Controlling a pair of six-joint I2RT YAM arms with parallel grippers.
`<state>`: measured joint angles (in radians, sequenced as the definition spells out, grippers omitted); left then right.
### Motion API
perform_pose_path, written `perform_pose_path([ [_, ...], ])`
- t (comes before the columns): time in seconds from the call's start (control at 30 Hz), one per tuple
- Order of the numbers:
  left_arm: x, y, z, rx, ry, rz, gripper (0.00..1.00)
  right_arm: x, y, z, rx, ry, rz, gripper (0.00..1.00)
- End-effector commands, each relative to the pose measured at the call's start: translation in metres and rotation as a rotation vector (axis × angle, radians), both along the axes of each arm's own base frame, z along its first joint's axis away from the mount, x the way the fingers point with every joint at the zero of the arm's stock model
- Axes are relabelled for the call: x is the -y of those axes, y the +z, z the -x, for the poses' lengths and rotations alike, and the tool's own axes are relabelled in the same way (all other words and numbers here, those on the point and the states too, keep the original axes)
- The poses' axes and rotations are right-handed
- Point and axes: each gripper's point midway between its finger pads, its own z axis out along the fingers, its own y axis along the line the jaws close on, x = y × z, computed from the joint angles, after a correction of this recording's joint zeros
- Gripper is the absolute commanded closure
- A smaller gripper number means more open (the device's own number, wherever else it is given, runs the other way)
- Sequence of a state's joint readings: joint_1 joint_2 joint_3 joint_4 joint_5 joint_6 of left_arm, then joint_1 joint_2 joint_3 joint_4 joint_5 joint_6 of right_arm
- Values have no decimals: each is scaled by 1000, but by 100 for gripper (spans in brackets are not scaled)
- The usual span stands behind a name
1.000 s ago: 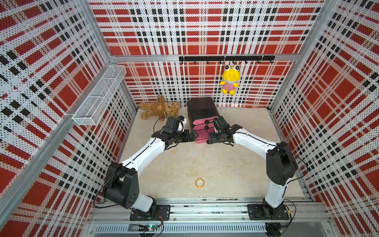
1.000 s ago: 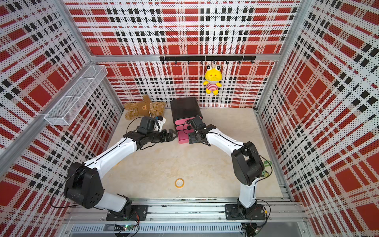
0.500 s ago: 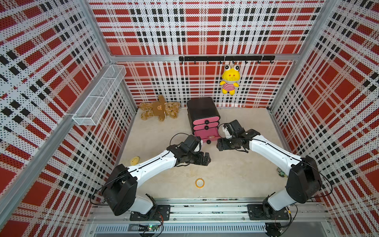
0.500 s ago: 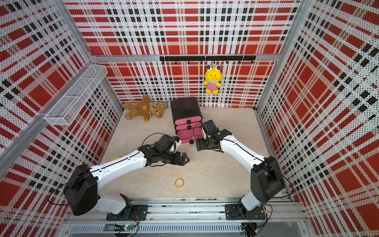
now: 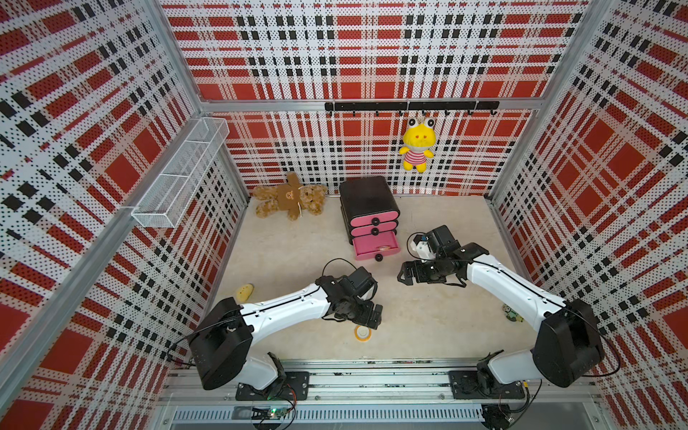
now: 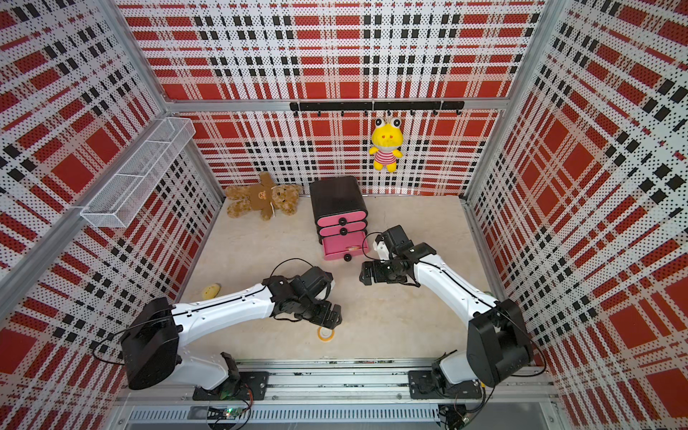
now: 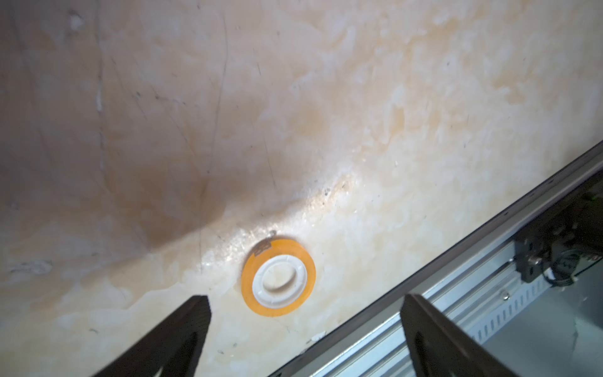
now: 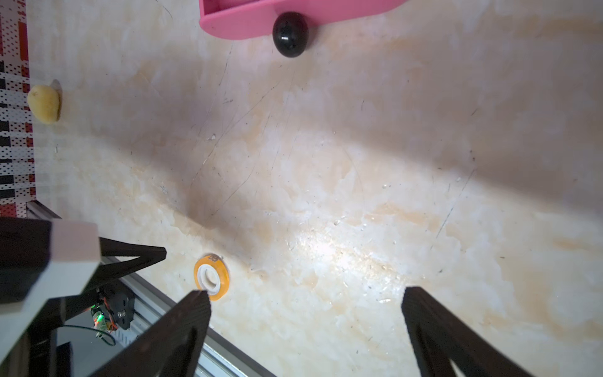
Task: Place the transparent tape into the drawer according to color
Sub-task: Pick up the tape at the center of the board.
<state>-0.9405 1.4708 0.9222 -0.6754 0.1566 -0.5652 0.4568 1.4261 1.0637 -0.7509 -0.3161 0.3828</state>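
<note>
The left gripper moves down toward the metal bar next until its open fingers straddle the orange tape [image 7: 278, 277], as the tape lies flat below it, nearer that bar.
One orange transparent tape [image 5: 363, 332] [image 6: 325, 334] with a white core lies flat near the table's front edge. My left gripper [image 5: 373, 318] [image 6: 332, 319] hovers just behind it, open and empty; its wrist view shows the tape [image 7: 278, 281] slightly ahead of the spread fingers [image 7: 192, 320]. The drawer [image 5: 368, 203] [image 6: 337, 199] is a black chest with pink fronts, its bottom drawer [image 5: 376, 246] pulled out. My right gripper [image 5: 404, 274] [image 6: 365, 275] stands open and empty to the right of that open drawer, whose knob [image 8: 290, 34] and the tape [image 8: 211, 276] show in its wrist view.
A teddy bear [image 5: 288, 199] lies at the back left. A yellow plush [image 5: 417, 145] hangs on the back wall and a wire basket [image 5: 178, 175] on the left wall. A small yellow object [image 5: 245, 292] and a small green item [image 5: 512, 312] lie on the floor. The metal rail [image 5: 372, 376] borders the front.
Both grippers left the chest. The left arm swung forward to the orange tape. The right arm drew back to the right, its jaws widened, and the bottom drawer now stands pulled out.
</note>
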Motion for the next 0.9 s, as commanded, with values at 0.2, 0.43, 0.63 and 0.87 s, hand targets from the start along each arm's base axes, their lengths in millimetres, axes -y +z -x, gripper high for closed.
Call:
perform_pose_path([
  [0.2,-10,-32,17,-43,-11,-148,8,-3,11,3,35,14,-69,0],
  [0.43,-10,-42,19,-57,-21,-180,11,0,16,3,50,6,-74,0],
  [0.63,-4,-45,17,-47,-30,-196,14,1,19,2,57,0,-80,0],
  [0.87,2,-46,12,-18,-22,-210,20,4,23,0,69,-8,-84,0],
])
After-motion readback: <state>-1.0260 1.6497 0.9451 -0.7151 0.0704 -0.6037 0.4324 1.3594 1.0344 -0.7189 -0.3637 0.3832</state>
